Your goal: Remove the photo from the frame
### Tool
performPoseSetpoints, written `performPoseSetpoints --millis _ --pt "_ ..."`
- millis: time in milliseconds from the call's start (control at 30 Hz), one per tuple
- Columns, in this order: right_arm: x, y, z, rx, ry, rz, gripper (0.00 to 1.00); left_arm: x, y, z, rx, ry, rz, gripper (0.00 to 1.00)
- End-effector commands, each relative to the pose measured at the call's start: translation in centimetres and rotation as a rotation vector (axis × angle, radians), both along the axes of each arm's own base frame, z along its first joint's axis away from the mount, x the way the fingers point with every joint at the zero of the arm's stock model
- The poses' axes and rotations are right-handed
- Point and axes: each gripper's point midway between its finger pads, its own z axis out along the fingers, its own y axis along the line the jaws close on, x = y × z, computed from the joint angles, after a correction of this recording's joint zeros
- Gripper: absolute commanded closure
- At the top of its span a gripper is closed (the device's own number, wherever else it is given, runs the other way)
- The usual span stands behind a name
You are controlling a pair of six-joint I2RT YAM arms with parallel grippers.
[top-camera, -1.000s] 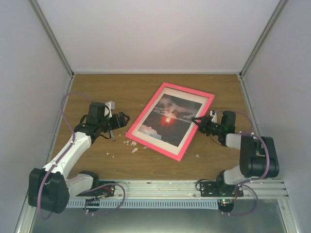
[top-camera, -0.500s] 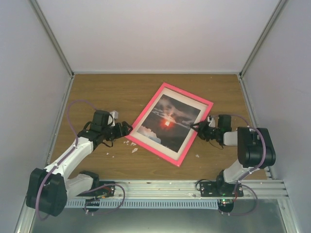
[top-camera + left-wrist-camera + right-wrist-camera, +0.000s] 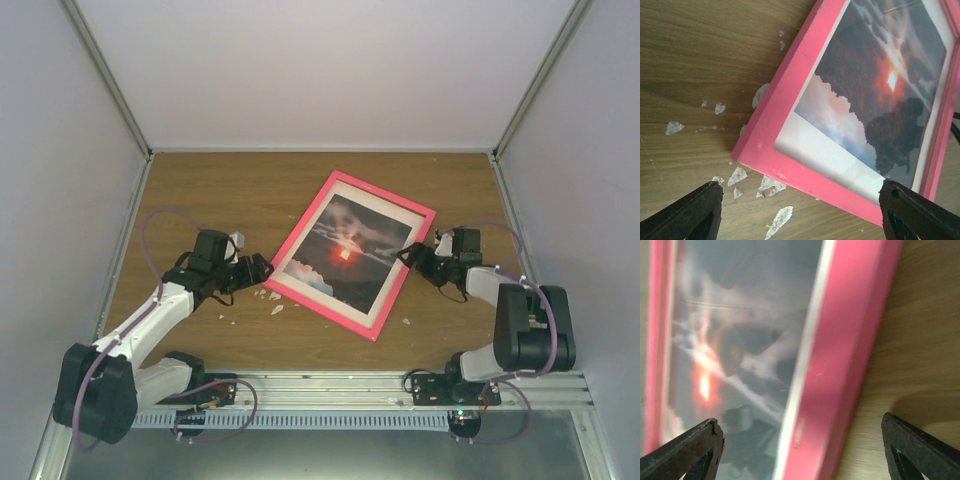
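Note:
I will next move my right gripper to the left in the top view and close it, because the frame's long edge [image 3: 417, 241] [image 3: 816, 430] is between its open fingers, with a gap beside the edge.
The pink frame [image 3: 318, 308] lies face up and slanted on the wooden table, with the sunset photo [image 3: 345, 250] inside it behind a white mat. My left gripper [image 3: 260, 270] is open, low over the table, just short of the frame's near left corner [image 3: 790, 100]. The photo [image 3: 875, 90] fills the upper right of the left wrist view. My right gripper [image 3: 410, 252] is open, its fingers wide on either side of the frame's right edge [image 3: 855, 330], not touching it. The glazed photo [image 3: 735, 340] shows reflections.
Several white paper scraps [image 3: 272, 297] lie on the table [image 3: 200, 180] by the frame's near left corner, also visible between my left fingers [image 3: 775, 185]. White enclosure walls close in on three sides. A metal rail [image 3: 330, 385] runs along the front.
My right gripper has opened and let go of the frame's right edge; the frame has settled flat on the table. My left gripper has dropped lower and moved closer to the frame's near left corner.

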Motion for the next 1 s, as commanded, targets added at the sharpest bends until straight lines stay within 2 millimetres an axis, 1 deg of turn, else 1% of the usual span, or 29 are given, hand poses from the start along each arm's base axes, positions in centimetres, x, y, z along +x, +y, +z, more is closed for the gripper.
performPoseSetpoints --millis 0,100,200,267,333,367,400,467,567,633,800,967 --pt "-1.6 -3.7 -1.2 -0.256 0.079 -0.046 0.12 1.1 -0.4 0.3 0.025 -0.018 -0.024 0.14" --pt "-1.0 -4.3 -0.1 -0.304 0.056 -0.048 0.10 0.8 -1.0 -0.1 0.021 -0.014 -0.038 0.14" --pt "-0.7 -3.1 0.4 -0.288 0.041 -0.011 0.10 1.2 -1.1 -0.4 0.050 -0.016 -0.039 0.14" --pt "-0.7 -2.2 0.4 -0.266 0.038 0.007 0.10 2.0 -0.8 -0.5 0.086 -0.024 -0.031 0.13" --pt "-0.4 -1.8 0.6 -0.242 0.031 0.007 0.11 3.3 -0.8 0.0 0.118 -0.042 -0.036 0.13" --pt "-0.4 -1.0 0.7 -0.236 0.025 0.025 0.11 3.9 -0.8 0.1 0.133 -0.047 -0.042 0.13" --pt "-0.3 -0.6 0.9 -0.236 0.017 0.032 0.11 4.5 -0.9 0.2 0.150 -0.050 -0.048 0.13" --pt "-0.1 -0.5 1.1 -0.242 0.013 0.037 0.11 5.6 -1.1 0.2 0.180 -0.050 -0.074 0.13" --pt "0.0 -0.1 1.4 -0.245 0.006 0.049 0.13 6.6 -1.5 -0.5 0.209 -0.039 -0.102 0.13" --pt "0.0 0.3 1.2 -0.243 0.007 0.055 0.14 7.2 -1.8 -1.5 0.224 -0.013 -0.122 0.13" --pt "0.2 1.2 0.1 -0.237 0.027 0.071 0.18 8.5 -3.8 -3.3 0.245 0.021 -0.172 0.15" --pt "0.9 1.6 -0.3 -0.244 0.031 0.083 0.21 8.5 -5.3 -5.1 0.270 0.055 -0.222 0.17"
